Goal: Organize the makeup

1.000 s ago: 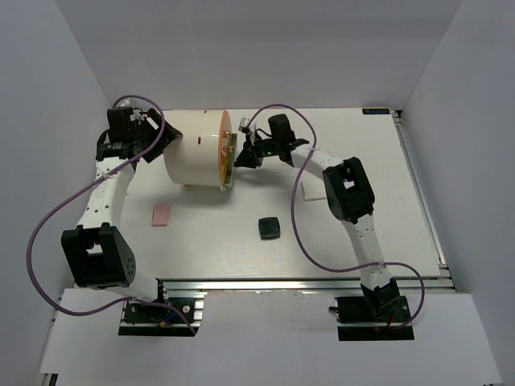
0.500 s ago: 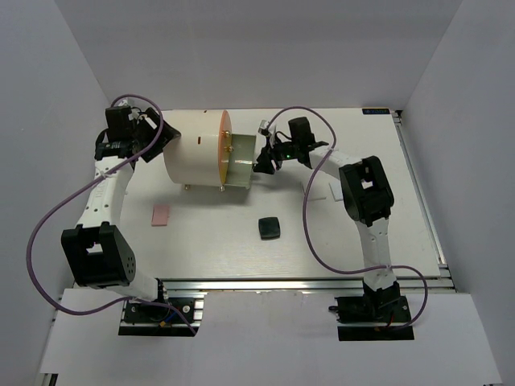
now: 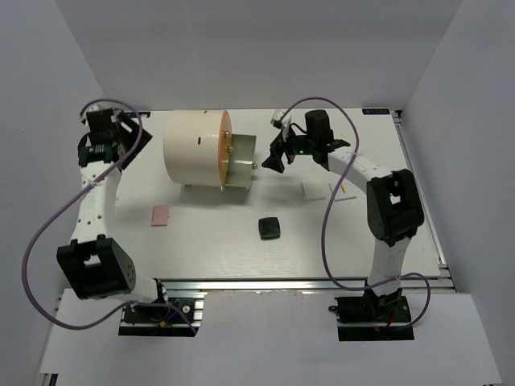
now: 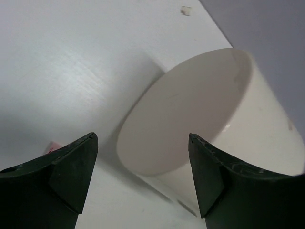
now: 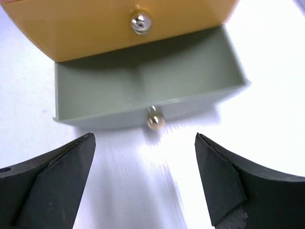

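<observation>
The lower drawer point(image 3: 243, 157) is open and the pink pad point(image 3: 160, 215) is still outside it. I will move my left gripper back and down around the pad.
Of the makeup, a pink pad point(image 3: 160, 215), a dark square compact point(image 3: 269, 228) and white tiles point(image 3: 310, 191) lie on the table in front of the cream cylinder point(image 3: 193, 149). Its grey-green lower drawer point(image 3: 243, 157) is pulled out from the orange front point(image 3: 225, 150) and looks empty in the right wrist view point(image 5: 147, 90). My right gripper point(image 3: 273, 158) is open, a short way from the drawer's gold knob point(image 5: 155, 121), with nothing between its fingers. My left gripper point(image 3: 133, 143) is open behind the cylinder's back end point(image 4: 190, 119), apart from it.
A second gold knob point(image 5: 141, 21) sits on the shut upper drawer. Another white tile point(image 3: 342, 190) lies right of the first. A corner of the pink pad point(image 4: 51, 146) shows in the left wrist view. Grey walls enclose the table on three sides.
The right gripper drew the lower drawer out to the right, let go of the knob and opened wide. The left arm pulled back to the left, away from the cylinder.
</observation>
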Available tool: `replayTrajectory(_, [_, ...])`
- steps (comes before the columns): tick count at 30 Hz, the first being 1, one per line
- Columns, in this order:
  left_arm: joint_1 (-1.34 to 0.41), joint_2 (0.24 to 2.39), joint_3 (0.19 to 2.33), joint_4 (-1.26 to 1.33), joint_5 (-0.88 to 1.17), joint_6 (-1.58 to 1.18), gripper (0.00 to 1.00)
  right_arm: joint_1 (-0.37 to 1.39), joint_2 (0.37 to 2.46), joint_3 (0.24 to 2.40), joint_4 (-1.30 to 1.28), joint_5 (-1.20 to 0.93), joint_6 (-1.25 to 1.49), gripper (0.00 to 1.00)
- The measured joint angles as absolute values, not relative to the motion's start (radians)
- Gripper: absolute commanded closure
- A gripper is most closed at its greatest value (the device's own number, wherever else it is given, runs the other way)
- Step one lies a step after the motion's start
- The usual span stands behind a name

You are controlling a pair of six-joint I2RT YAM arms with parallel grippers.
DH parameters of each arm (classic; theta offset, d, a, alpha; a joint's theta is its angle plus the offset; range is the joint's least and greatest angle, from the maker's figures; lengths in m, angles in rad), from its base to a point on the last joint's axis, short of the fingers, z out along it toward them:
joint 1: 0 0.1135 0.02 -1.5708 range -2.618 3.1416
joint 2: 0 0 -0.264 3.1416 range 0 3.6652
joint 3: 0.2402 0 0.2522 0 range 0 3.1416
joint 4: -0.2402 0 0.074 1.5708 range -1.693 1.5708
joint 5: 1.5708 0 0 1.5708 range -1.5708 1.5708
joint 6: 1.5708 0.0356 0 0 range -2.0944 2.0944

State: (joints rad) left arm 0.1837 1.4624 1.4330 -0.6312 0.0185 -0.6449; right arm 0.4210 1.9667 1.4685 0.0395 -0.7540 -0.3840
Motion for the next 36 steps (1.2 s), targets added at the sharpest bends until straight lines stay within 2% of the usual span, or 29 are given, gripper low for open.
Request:
replayTrajectory(4, [0.204,1.347,1.245,-0.662,-0.031,-0.659,0.15,0.390,1.839,1.362,0.056,-0.648,-0.377,0.11])
replayTrajectory(8, [0.207,1.268,1.062,-0.684,-0.046,-0.642,0.14,0.299,1.758,1.290,0.055,-0.686,-0.367,0.11])
replayTrajectory(12, [0.207,1.250,0.953,-0.687,-0.047,-0.616,0.13,0.209,1.702,1.232,0.052,-0.716,-0.348,0.11])
replayTrajectory(16, [0.207,1.277,0.878,-0.659,-0.044,-0.574,0.13,0.196,1.657,1.177,0.051,-0.731,-0.341,0.11])
replayTrajectory(36, [0.185,1.477,0.813,-0.498,-0.022,-0.284,0.13,0.171,1.641,1.131,0.056,-0.778,-0.281,0.11])
